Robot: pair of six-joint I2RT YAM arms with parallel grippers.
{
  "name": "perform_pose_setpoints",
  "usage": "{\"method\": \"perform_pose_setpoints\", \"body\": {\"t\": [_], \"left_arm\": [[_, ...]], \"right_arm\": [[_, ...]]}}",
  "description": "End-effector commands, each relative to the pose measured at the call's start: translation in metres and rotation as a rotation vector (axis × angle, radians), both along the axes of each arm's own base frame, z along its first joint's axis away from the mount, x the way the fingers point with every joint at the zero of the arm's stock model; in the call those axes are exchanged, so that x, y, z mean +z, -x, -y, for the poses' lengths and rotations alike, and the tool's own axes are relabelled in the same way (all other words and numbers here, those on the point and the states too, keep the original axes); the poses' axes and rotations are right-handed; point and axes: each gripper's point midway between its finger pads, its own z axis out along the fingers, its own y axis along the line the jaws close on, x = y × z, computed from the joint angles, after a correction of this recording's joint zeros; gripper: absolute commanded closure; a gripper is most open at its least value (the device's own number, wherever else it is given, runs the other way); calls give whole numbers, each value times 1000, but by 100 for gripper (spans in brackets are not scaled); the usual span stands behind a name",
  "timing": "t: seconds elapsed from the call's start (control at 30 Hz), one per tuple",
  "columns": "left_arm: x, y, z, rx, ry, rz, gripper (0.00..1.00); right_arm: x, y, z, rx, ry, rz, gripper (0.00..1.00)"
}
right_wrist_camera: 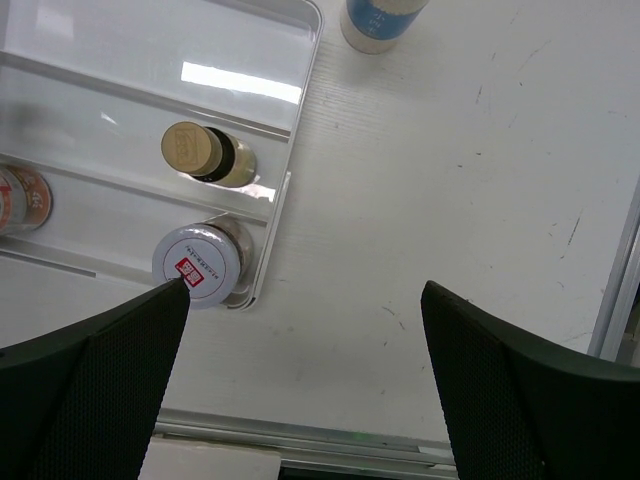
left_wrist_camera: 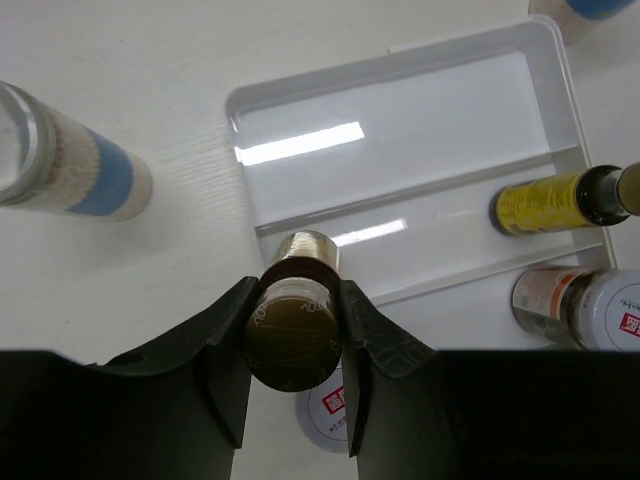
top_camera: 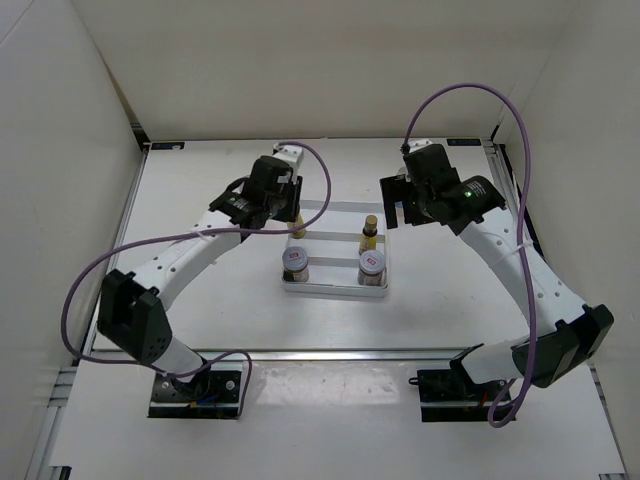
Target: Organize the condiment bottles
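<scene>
Next, my right gripper moves outward and down onto the top of the white blue-labelled bottle beyond the tray's far corner, since the bottle still stands outside the tray.
My left gripper is shut on a slim yellow dark-capped bottle and holds it upright at the left end of the white tray's middle row; it also shows in the top view. The second yellow bottle stands at that row's right end. Two silver-lidded jars stand in the front row. One white blue-labelled bottle stands on the table left of the tray, the other beyond its right corner. My right gripper is open and empty over the table right of the tray.
The tray's back row holds nothing. The table's metal rail runs along the right edge and the near edge. White walls enclose the table at the back and sides.
</scene>
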Motion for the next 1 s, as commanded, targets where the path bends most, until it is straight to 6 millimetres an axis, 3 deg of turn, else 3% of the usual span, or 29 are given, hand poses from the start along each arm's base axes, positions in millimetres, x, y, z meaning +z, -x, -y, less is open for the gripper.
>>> {"method": "perform_pose_setpoints", "body": {"t": [0.0,0.13,0.2,0.33,0.47,0.6,0.67,0.7,0.8,0.83,0.9,0.97], "left_arm": [[5,-3,19,-40,45,1,71],[-7,-2,30,-60,33,-18,71],[-25,-3,31,-59,10,-54,71],[-39,-5,32,-53,-1,-84,65],[-43,-6,31,-45,-11,-89,39],[-43,-9,31,-37,-17,-85,22],[-38,-9,36,-46,-10,-75,2],[-40,-8,33,-38,-22,-81,0],[-5,-12,29,-4,3,-22,0],[4,-10,28,-4,8,-14,0],[43,-10,20,12,22,67,0],[71,-6,2,56,9,134,0]], "right_arm": [[10,-3,5,-24,-16,41,0],[10,-3,5,-24,-16,41,0],[10,-3,6,-30,-10,44,0],[13,-3,10,-39,-15,52,0],[6,-8,12,-52,-2,33,0],[1,-19,15,-91,-28,-16,0],[1,-25,19,-104,-41,-23,0],[-2,-29,19,-108,-44,-33,0],[-2,-48,23,-127,-67,-49,0],[-11,-59,27,-145,-70,-77,0],[-4,-74,23,-123,-76,-70,0],[-17,-90,23,-129,-59,-97,0]]}}
